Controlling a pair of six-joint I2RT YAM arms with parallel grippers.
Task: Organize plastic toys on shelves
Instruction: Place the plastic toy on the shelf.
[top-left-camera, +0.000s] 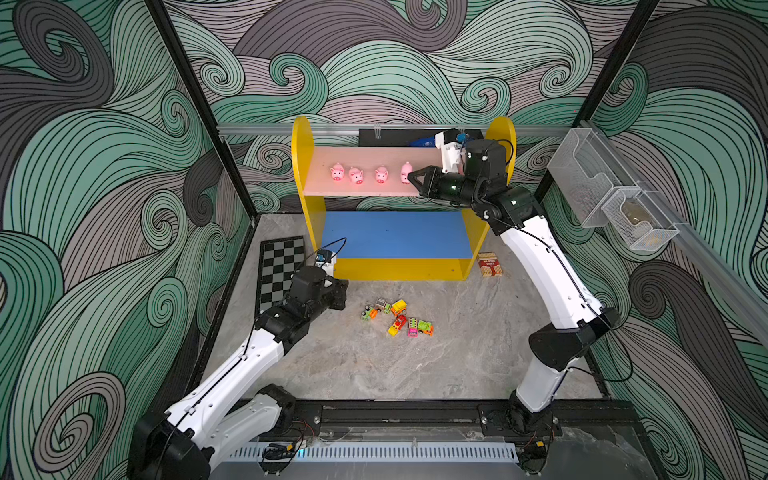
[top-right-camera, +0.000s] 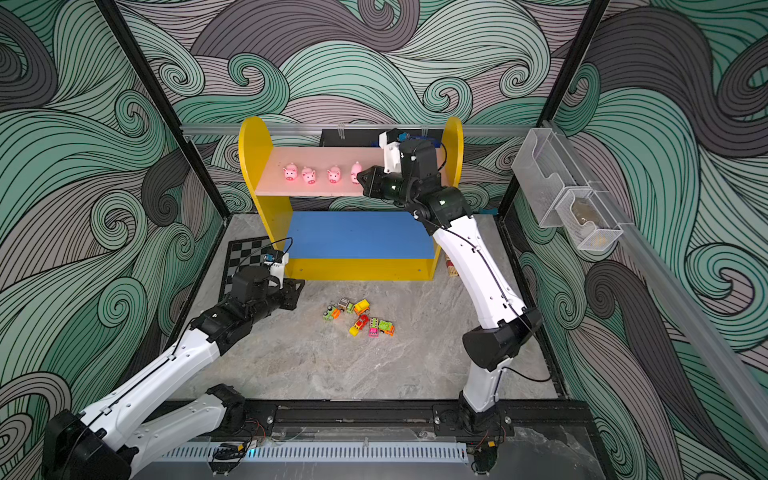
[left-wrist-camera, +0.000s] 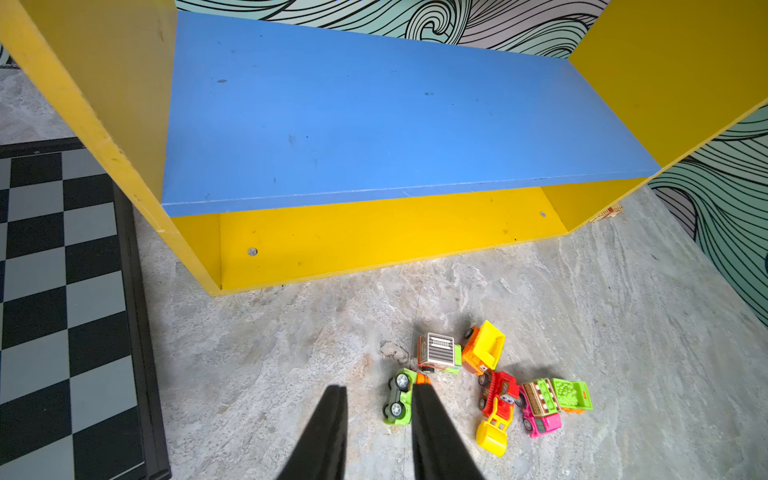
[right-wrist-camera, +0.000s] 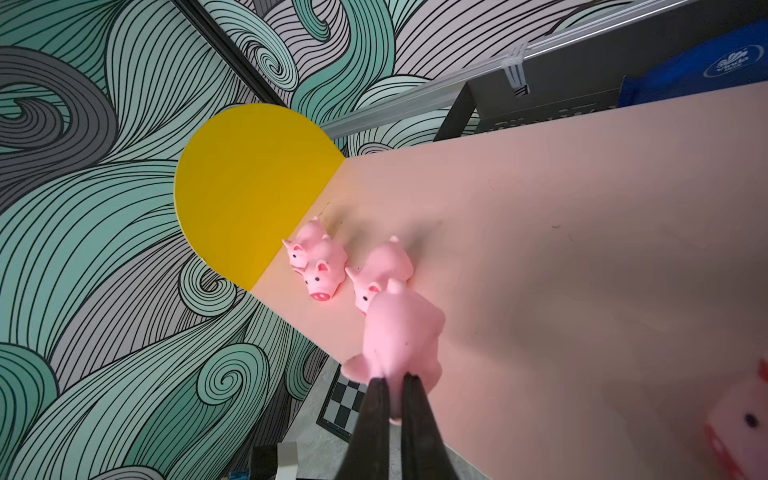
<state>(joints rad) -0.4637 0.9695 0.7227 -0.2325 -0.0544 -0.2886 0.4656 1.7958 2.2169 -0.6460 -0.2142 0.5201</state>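
The bare spot (right-wrist-camera: 454, 321) next to the row is just below my right gripper. Next, I should lower my right gripper a little and let go of the fourth pig onto the pink board (right-wrist-camera: 582, 208).
The yellow shelves (top-left-camera: 309, 199) (top-right-camera: 257, 195) stand at the back, with a pale pink upper board (right-wrist-camera: 582, 208) and a blue lower board (left-wrist-camera: 374, 116). Three pink pigs (top-left-camera: 356, 175) (top-right-camera: 308, 175) stand in a row on the pink board. My right gripper (right-wrist-camera: 392, 380) (top-left-camera: 411, 176) is shut on a fourth pig (right-wrist-camera: 401, 332), held just above that board beside them. Another pig (right-wrist-camera: 739, 424) shows at the wrist view's edge. Several toy vehicles (top-left-camera: 397, 318) (top-right-camera: 359, 318) lie clustered on the floor. My left gripper (left-wrist-camera: 380, 388) (top-left-camera: 343, 293) hovers open beside them, holding nothing, with a tipped green car (left-wrist-camera: 399, 397) past one fingertip.
A grey-black checkerboard (top-left-camera: 280, 270) lies left of the shelves, under my left arm. A red-and-tan card box (top-left-camera: 490, 264) sits by the shelves' right foot. Wire mesh baskets (top-left-camera: 615, 195) hang on the right wall. A black box (top-left-camera: 390, 137) stands behind the shelves.
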